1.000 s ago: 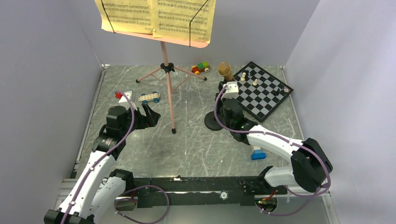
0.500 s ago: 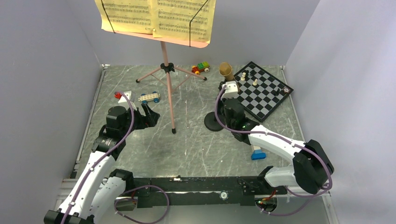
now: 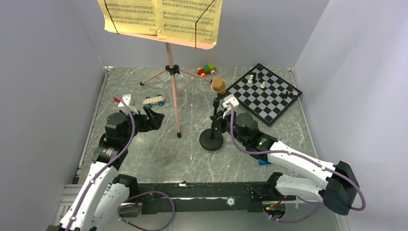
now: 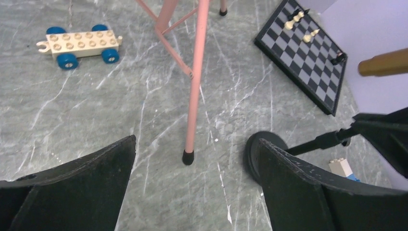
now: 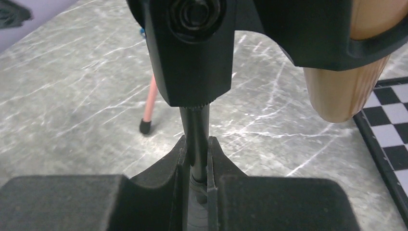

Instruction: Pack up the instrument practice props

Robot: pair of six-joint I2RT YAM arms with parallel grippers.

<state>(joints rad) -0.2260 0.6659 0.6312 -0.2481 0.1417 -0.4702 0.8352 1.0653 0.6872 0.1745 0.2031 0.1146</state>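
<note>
The right gripper brings the black pole back and to the gripper's left in the top view next, to open tabletop by the near leg, and releases it there.
The pink music stand stands at the back centre on its tripod, with yellow sheet-music pages on its desk. Its near leg rises just ahead of my left gripper, which is open and holds nothing. My right gripper is shut on the thin pole of the black mic stand. The stand's round base rests on the table. The gold-brown microphone sits in the clip on top, seen close up in the right wrist view.
A black-and-white chessboard with a few pieces lies at the back right. Toy brick cars sit near the tripod: a white one and a colourful one. A blue brick lies under my right arm. Grey walls enclose the table.
My right gripper has closed on the mic stand pole and carried stand and microphone leftward and nearer, away from the chessboard. The left arm rose slightly, still open.
</note>
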